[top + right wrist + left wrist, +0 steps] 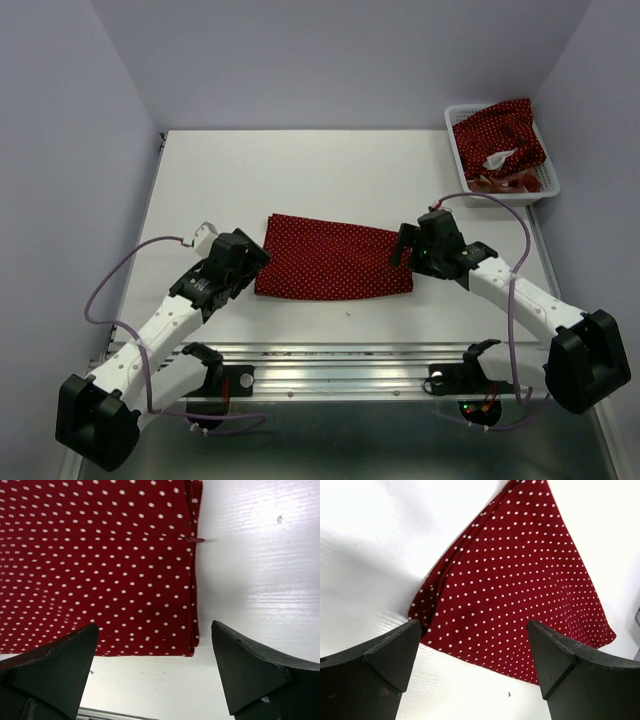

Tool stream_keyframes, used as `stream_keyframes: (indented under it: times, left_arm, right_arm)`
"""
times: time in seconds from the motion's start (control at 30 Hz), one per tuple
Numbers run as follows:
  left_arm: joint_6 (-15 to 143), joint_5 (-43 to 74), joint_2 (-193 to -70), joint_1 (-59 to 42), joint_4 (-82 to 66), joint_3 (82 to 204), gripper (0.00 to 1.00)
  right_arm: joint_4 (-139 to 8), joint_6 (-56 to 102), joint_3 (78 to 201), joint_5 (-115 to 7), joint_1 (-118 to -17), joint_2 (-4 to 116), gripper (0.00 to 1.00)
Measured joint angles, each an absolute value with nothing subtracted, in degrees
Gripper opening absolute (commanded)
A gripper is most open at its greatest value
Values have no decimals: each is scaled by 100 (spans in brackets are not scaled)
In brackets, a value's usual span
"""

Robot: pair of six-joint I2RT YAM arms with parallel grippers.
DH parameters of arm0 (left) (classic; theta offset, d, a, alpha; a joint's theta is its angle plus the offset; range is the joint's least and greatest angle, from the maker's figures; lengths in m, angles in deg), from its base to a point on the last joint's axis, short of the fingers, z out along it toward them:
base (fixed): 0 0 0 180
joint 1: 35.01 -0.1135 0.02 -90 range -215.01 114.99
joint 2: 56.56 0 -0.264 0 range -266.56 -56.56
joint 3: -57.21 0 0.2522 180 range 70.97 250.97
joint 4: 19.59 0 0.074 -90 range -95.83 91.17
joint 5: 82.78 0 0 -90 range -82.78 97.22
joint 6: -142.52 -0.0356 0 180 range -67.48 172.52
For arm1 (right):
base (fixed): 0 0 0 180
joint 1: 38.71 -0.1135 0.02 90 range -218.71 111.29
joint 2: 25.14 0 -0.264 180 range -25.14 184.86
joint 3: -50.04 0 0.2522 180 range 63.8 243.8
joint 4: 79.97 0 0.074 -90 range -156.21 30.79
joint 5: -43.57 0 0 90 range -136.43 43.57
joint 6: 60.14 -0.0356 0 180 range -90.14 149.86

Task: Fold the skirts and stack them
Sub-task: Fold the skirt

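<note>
The skirt's near corner (408, 289) (190, 650) comes next for my right gripper, which moves down onto it, since that corner below already shows between the open fingers.
A dark red polka-dot skirt (335, 258) lies folded flat in the middle of the table. My left gripper (252, 262) hovers at its left edge, open, nothing between its fingers. In the left wrist view the skirt (520, 590) spreads beyond the left gripper (475, 650). At the skirt's right edge my right gripper (405, 245) is open and holds nothing. The right wrist view looks down on the skirt's corner (100, 570) below the right gripper (155, 650). Another polka-dot skirt (500, 135) fills the basket, with a bit of shiny reddish-brown material (495, 182) under it.
The white mesh basket (553, 185) stands at the table's back right corner. A metal rail (340, 360) runs along the near edge between the arm bases. Purple cables (110, 290) loop beside both arms.
</note>
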State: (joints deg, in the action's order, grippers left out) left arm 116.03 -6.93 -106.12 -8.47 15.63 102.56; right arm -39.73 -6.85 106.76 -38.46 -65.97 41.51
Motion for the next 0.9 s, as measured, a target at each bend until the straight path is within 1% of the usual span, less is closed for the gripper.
stream_keyframes:
  times: [0.27,0.33,0.6,0.7,0.77,0.87,0.9]
  left_arm:
    - [10851,-739,-11189,-847,1388,10853,99]
    - [10707,-737,-11278,-844,1283,10895,99]
    - [10267,-619,-11488,-844,977,10932,99]
    - [10106,-492,-11552,-844,854,10932,99]
    - [10003,-424,-11587,-844,791,10934,99]
    - [9918,-378,-11598,-844,710,10936,99]
    - [9898,-369,-11598,-844,697,10936,99]
  right_arm:
    - [-4198,-759,10198,-4244,-6250,4595,99]
    - [-4279,-813,10115,-4349,-6239,4671,94]
    - [-4913,-1115,9752,-4456,-6226,4800,82]
    - [-5160,-1207,9706,-4497,-6226,4846,73]
    - [-5341,-1266,9662,-4517,-6223,4883,55]
    - [-5588,-1351,9584,-4639,-6197,4984,45]
    - [-5645,-1375,9562,-4688,-6195,4997,38]
